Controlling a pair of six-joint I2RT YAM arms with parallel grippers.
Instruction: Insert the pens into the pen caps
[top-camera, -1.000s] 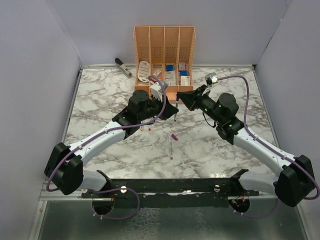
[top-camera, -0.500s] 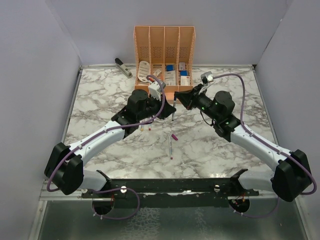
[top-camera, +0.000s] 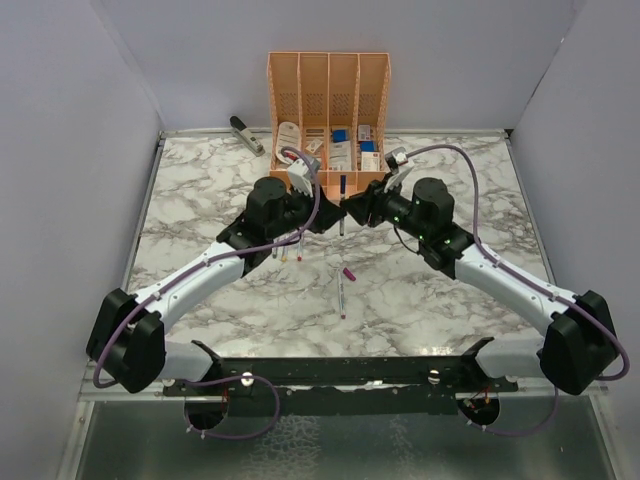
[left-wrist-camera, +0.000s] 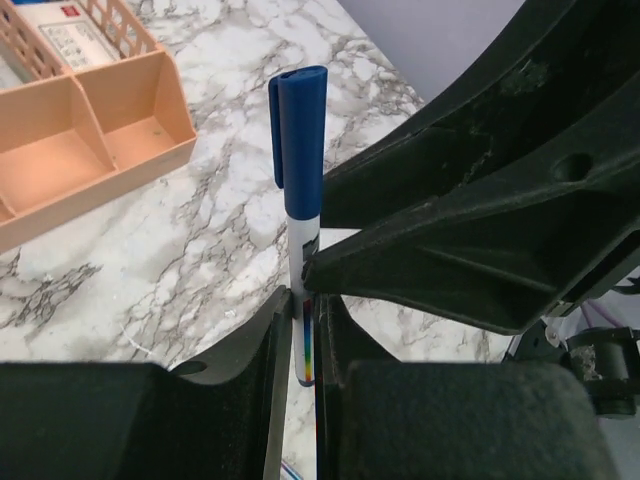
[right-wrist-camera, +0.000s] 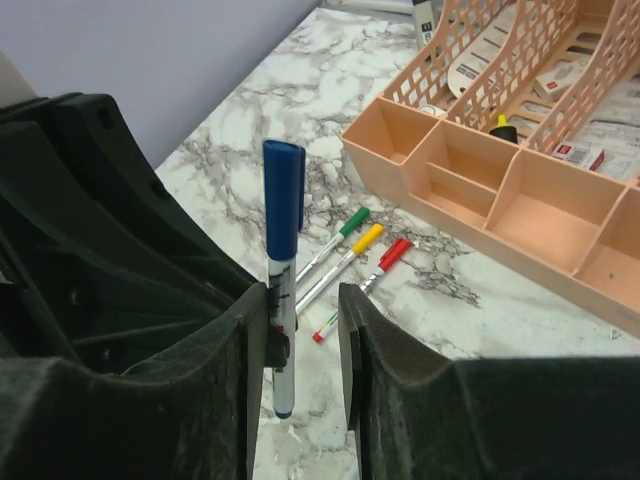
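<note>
My left gripper tilts and moves down to the bare marble (top-camera: 318, 248) beside the red-capped pen next, and releases the white pen, already capped blue, there.
My left gripper (top-camera: 328, 216) (left-wrist-camera: 303, 300) is shut on a white pen with a blue cap (left-wrist-camera: 301, 130) on its top end, and holds it upright above the table. The same pen shows in the top view (top-camera: 342, 198) and in the right wrist view (right-wrist-camera: 283, 230). My right gripper (top-camera: 354, 210) (right-wrist-camera: 305, 300) stands open around the pen's upper barrel, just below the cap; the pen rests against one finger, with a gap to the other. Three pens capped green (right-wrist-camera: 352, 221), yellow (right-wrist-camera: 366, 238) and red (right-wrist-camera: 395, 252) lie side by side on the table. An uncapped pen (top-camera: 341, 293) lies beside a purple cap (top-camera: 350, 272).
The peach organiser (top-camera: 329, 76) (right-wrist-camera: 500, 190) (left-wrist-camera: 90, 130) stands at the back, just behind both grippers. A grey stapler (top-camera: 246, 134) lies at the back left. Grey walls close in the left, right and back edges of the marble table (top-camera: 200, 200).
Both grippers have moved a little left, with the blue-capped pen still between them.
</note>
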